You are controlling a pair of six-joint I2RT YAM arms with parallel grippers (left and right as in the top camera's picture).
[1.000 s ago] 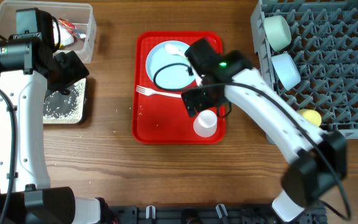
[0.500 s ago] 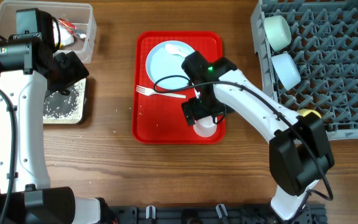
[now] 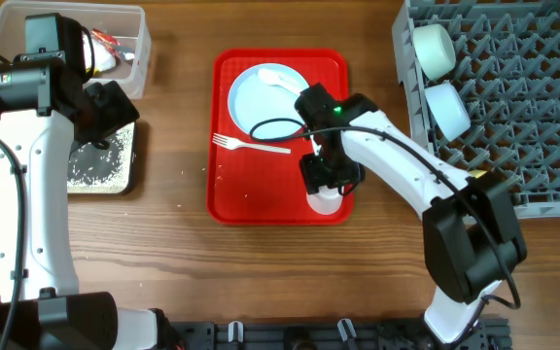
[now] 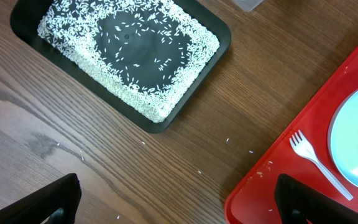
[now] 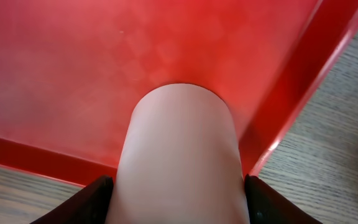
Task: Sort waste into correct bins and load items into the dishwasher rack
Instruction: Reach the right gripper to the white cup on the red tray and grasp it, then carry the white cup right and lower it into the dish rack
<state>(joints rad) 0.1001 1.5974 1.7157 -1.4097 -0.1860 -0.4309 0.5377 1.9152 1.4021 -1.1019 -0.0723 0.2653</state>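
Note:
My right gripper rises next, shifts to the right in the overhead view and lowers to release the white cup [image 3: 324,201] beside the yellow cup, where the rack is empty.
A white cup [image 3: 324,201] stands at the front right corner of the flat red tray [image 3: 251,194]. My right gripper [image 3: 327,180] is over it. In the right wrist view the cup [image 5: 179,149] fills the gap of the right gripper [image 5: 179,202], with both fingers [image 5: 95,199] against its sides. A light blue plate [image 3: 265,97], a white spoon [image 3: 278,78] and a white fork [image 3: 251,146] lie on the red tray. My left gripper [image 3: 105,107] is open and empty above the black tray [image 3: 100,160], which holds rice grains [image 4: 166,99].
The grey dishwasher rack [image 3: 533,87] at the right holds two bowls [image 3: 434,49] and a yellow cup [image 3: 484,180]. A clear tub [image 3: 129,49] with wrappers stands at the far left. A few loose grains [image 4: 227,139] lie on the wood beside the red tray.
My right gripper has moved right and down from beside the fork onto the white cup, which now sits between its fingers. The left arm has not moved.

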